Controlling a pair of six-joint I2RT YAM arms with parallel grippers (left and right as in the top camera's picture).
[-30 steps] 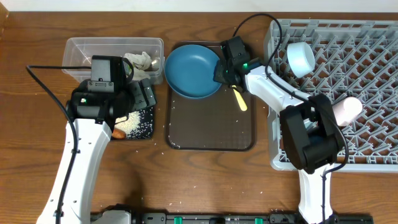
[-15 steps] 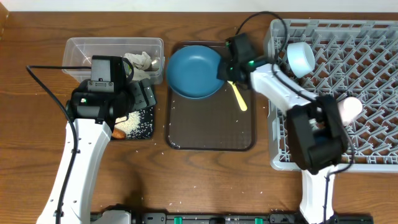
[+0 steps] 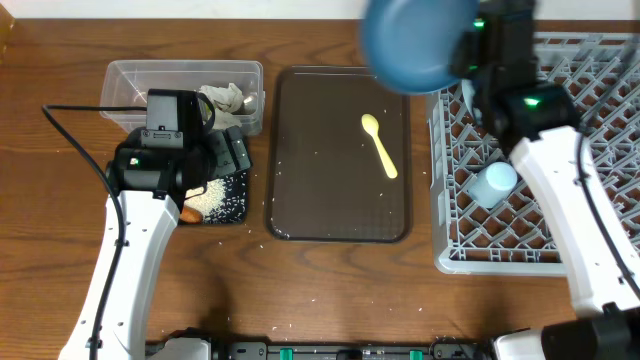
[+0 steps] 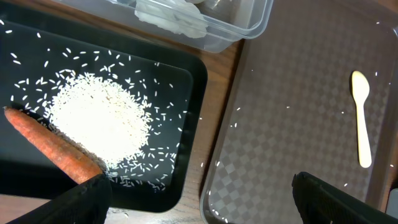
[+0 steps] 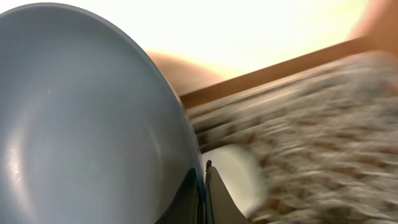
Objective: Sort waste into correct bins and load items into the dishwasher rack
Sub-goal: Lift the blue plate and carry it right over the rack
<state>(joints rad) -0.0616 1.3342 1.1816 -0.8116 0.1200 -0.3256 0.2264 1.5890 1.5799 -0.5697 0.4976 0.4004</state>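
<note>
The large dark blue plate turns to the right in the overhead view with my right gripper next. It then goes down for release among the rack's far-corner wires, which are empty.
My right gripper is shut on the rim of the large dark blue plate and holds it high over the gap between the brown tray and the grey dishwasher rack. In the right wrist view the jaws pinch the plate, with the small white bowl behind. The light blue cup lies in the rack. The pale yellow spoon lies on the brown tray. My left gripper is open over the black tray, which holds rice and the carrot piece. The pink cup and the green-yellow scrap are out of view.
The clear tub with white tissue stands at the back left, behind the black tray. The brown serving tray lies in the middle with a few rice grains on it. The rack view is motion-blurred.
My right gripper has lifted the blue plate off the brown tray and swung it up and to the right, toward the rack. The spoon now lies uncovered. The left arm has not moved.
</note>
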